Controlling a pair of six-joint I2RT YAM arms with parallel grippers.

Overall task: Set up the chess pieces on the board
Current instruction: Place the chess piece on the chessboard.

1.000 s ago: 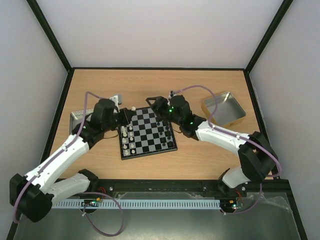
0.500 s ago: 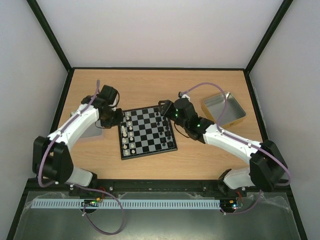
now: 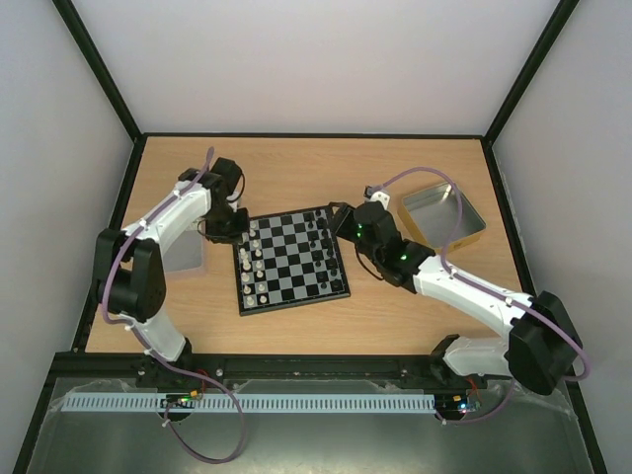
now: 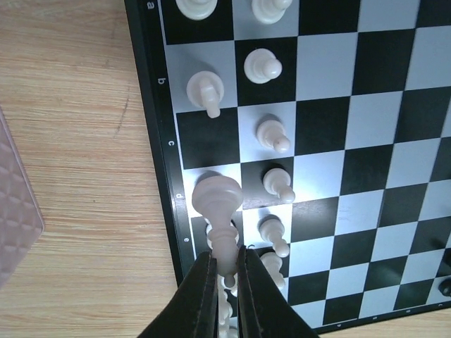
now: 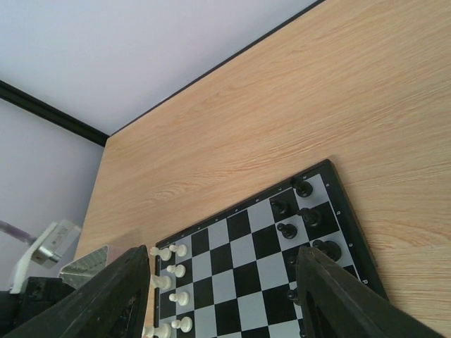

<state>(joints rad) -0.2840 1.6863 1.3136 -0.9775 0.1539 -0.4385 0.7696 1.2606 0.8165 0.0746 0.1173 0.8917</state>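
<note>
The left gripper needs to lower the cream-white piece onto the dark square marked c [image 4: 208, 138] below, because that square is bare beside the piece on b.
The board [image 3: 296, 269] lies mid-table, with cream-white chess pieces [image 3: 255, 265] along its left side and black ones [image 3: 326, 252] along its right. My left gripper [image 3: 242, 229] hovers over the board's left edge. In the left wrist view my left gripper [image 4: 225, 255] is shut on a cream-white piece [image 4: 218, 201], held above the left column of the board [image 4: 338, 127] among standing white pieces [image 4: 271, 132]. My right gripper [image 3: 341, 217] is at the far right corner. Seen from its own wrist, my right gripper [image 5: 229, 282] is open and empty above the board [image 5: 246, 260] and black pieces [image 5: 303, 188].
A silver tin [image 3: 441, 215] stands at the back right, behind my right arm. Another tin [image 3: 183, 255] lies left of the board, partly under my left arm; its corner [image 4: 14, 218] shows in the left wrist view.
My left arm has folded back to the left while its gripper stays shut on the white piece at the board's left edge. My right arm has drawn back rightwards off the board.
</note>
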